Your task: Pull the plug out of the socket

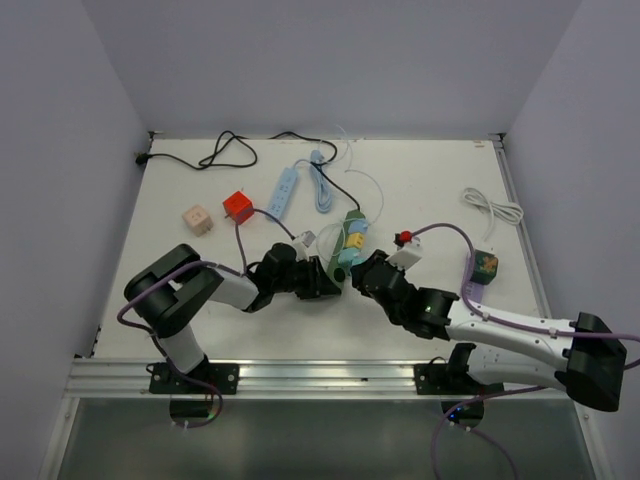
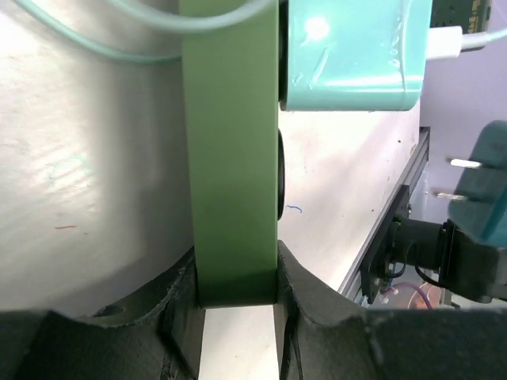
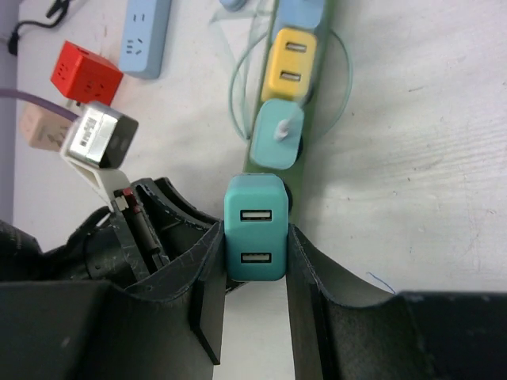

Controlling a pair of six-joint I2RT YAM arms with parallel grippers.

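Observation:
The teal plug goes outward next in my right gripper, away from the green power strip (image 1: 352,217) toward the coiled white cable, and down onto bare table. The plug's pins hang free.
A green power strip (image 1: 352,217) lies mid-table with a yellow plug (image 3: 289,63) and a pale teal plug (image 3: 277,136) seated in it. My left gripper (image 1: 328,283) is shut on the strip's near end (image 2: 236,158), which sits clamped between its fingers. My right gripper (image 1: 358,272) is shut on a teal two-port USB plug (image 3: 254,229). In the left wrist view that plug (image 2: 485,190) hangs apart from the strip, its two metal prongs bare in the air. The pale teal plug (image 2: 352,55) stays in the strip.
A red cube socket (image 1: 238,207), a beige cube (image 1: 196,219) and a light blue power strip (image 1: 284,190) lie at the back left, with a black cable (image 1: 225,152) behind them. A lavender power strip (image 1: 405,255), a coiled white cable (image 1: 495,208) and a small green box (image 1: 486,264) lie to the right.

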